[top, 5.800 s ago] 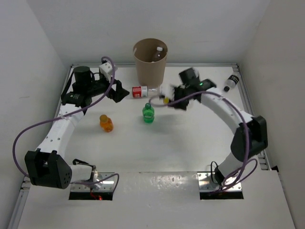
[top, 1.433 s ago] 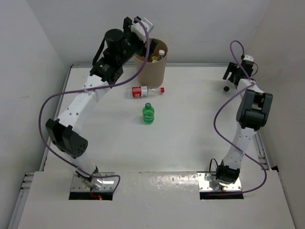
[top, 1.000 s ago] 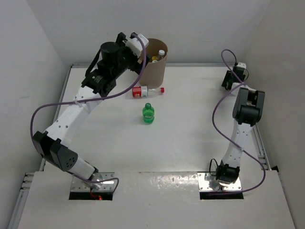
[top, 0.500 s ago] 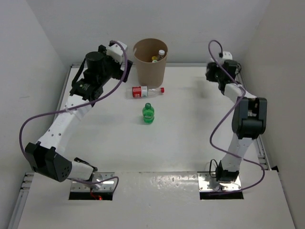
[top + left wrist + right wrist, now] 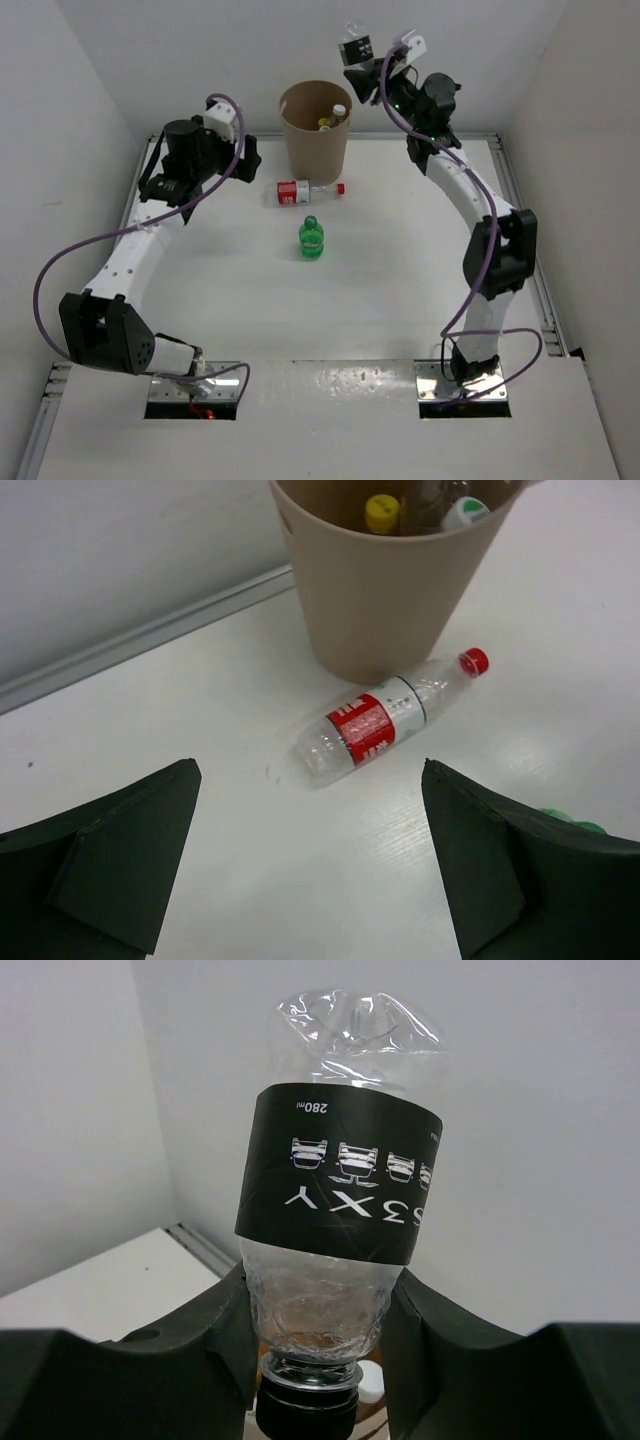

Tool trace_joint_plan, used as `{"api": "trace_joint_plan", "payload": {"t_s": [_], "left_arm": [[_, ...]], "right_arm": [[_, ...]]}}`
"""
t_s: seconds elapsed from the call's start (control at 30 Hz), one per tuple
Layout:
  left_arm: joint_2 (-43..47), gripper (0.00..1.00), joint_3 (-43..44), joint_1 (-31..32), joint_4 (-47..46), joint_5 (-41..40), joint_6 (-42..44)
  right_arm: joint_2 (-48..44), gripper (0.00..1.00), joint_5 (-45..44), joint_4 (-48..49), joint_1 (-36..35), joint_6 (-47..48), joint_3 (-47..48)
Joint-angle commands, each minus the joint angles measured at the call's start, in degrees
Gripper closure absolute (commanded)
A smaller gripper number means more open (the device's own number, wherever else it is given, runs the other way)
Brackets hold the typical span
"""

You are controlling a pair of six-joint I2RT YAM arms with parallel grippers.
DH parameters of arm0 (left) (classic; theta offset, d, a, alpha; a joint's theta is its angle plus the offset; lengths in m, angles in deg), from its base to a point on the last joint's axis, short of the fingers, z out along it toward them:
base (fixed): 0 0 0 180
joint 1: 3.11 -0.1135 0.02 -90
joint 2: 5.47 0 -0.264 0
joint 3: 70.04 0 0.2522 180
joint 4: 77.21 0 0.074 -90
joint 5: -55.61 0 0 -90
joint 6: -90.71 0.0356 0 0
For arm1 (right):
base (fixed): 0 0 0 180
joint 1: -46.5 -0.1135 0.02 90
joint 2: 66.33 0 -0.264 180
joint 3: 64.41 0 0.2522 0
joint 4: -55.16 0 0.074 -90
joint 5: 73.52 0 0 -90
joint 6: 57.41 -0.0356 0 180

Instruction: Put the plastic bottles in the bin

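Observation:
The bottle lies at an angle to my left gripper's open fingers, so my left gripper needs to move down and to the right in the top view and turn onto the bottle's red label [image 5: 287,193] [image 5: 362,728].
The tan bin [image 5: 316,130] stands at the table's far middle with white-capped and yellow-capped bottles inside; it also shows in the left wrist view [image 5: 390,580]. My right gripper [image 5: 366,70] is raised just right of the bin's rim, shut on a clear dark-capped bottle with a black label [image 5: 354,45], held cap-down in the right wrist view [image 5: 340,1220]. A clear bottle with red label and cap [image 5: 308,190] lies in front of the bin, also seen in the left wrist view [image 5: 385,718]. A green bottle [image 5: 311,238] stands nearer. My left gripper [image 5: 245,158] is open and empty, left of the bin.
White walls close in the table on three sides. A raised rail [image 5: 520,220] runs along the right edge and another along the back.
My right arm swung from the far right corner up to beside the bin with the dark-capped bottle. My left arm withdrew from over the bin and came down to its left.

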Motion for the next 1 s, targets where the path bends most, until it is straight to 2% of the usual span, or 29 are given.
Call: {"api": "trace_joint_plan", "payload": {"t_s": [0.0, 0.17, 0.23, 0.3, 0.33, 0.37, 0.4, 0.5, 0.53, 0.67, 0.7, 0.77, 0.8, 0.9, 0.97], "left_arm": [[-0.8, 0.0, -0.8, -0.5, -4.9, 6.0, -1.3], [-4.2, 0.0, -1.5, -1.1, -5.6, 7.3, -0.8], [-5.1, 0.0, -1.5, -1.7, -5.6, 6.4, -0.8], [-5.9, 0.0, -1.5, -1.7, -6.2, 5.9, -0.8], [-6.9, 0.0, -1.5, -1.7, -6.2, 5.2, -0.8], [-7.6, 0.0, -1.5, -1.7, -6.2, 5.8, 0.9], [-8.2, 0.0, -1.5, -1.7, -6.2, 6.9, 2.2], [-11.1, 0.0, -1.5, -2.3, -8.4, 11.6, 9.2], [-11.9, 0.0, -2.1, -2.3, -9.2, 13.0, 10.7], [-18.2, 0.0, 2.4, -3.1, -7.2, 19.3, 22.1], [-19.9, 0.0, 4.1, -3.1, -5.4, 22.5, 27.7], [-24.7, 0.0, 7.3, -3.1, 0.1, 25.4, 33.4], [-26.2, 0.0, 9.9, -3.1, 1.5, 26.2, 38.9], [-31.8, 0.0, 13.5, -1.5, 2.1, 26.2, 45.9], [-34.9, 0.0, 15.8, -0.7, 2.1, 26.2, 47.6]], "right_arm": [[6.9, 0.94, 1.7, 1.8, -1.4, 1.2, 5.5], [16.8, 0.92, 2.2, 4.6, -4.1, 1.5, 12.5], [17.6, 0.92, 2.2, 4.1, -4.9, 1.5, 13.8], [18.7, 0.87, 2.1, 4.3, -6.4, 1.9, 14.9], [18.8, 0.81, 1.1, 4.5, -6.9, 1.9, 15.0], [19.1, 0.53, 0.7, 4.8, -7.5, 2.1, 14.9], [18.8, 0.38, -0.1, 5.1, -7.8, 2.0, 14.7], [18.0, 0.13, -3.5, 5.9, -8.1, 1.7, 13.0], [17.3, 0.08, -3.8, 5.8, -8.2, 1.6, 12.2], [14.9, 0.04, -6.0, 5.5, -7.4, 2.5, 10.6], [13.9, 0.04, -6.4, 5.2, -6.6, 2.2, 10.5], [12.9, 0.04, -6.9, 4.3, -4.9, 1.3, 9.8], [10.4, 0.04, -6.8, 4.0, -4.6, 0.0, 9.3], [3.8, 0.03, -6.2, 3.9, -1.0, -2.3, 3.8], [-0.7, 0.03, -5.6, 3.2, 2.8, -3.9, -0.5]]}}
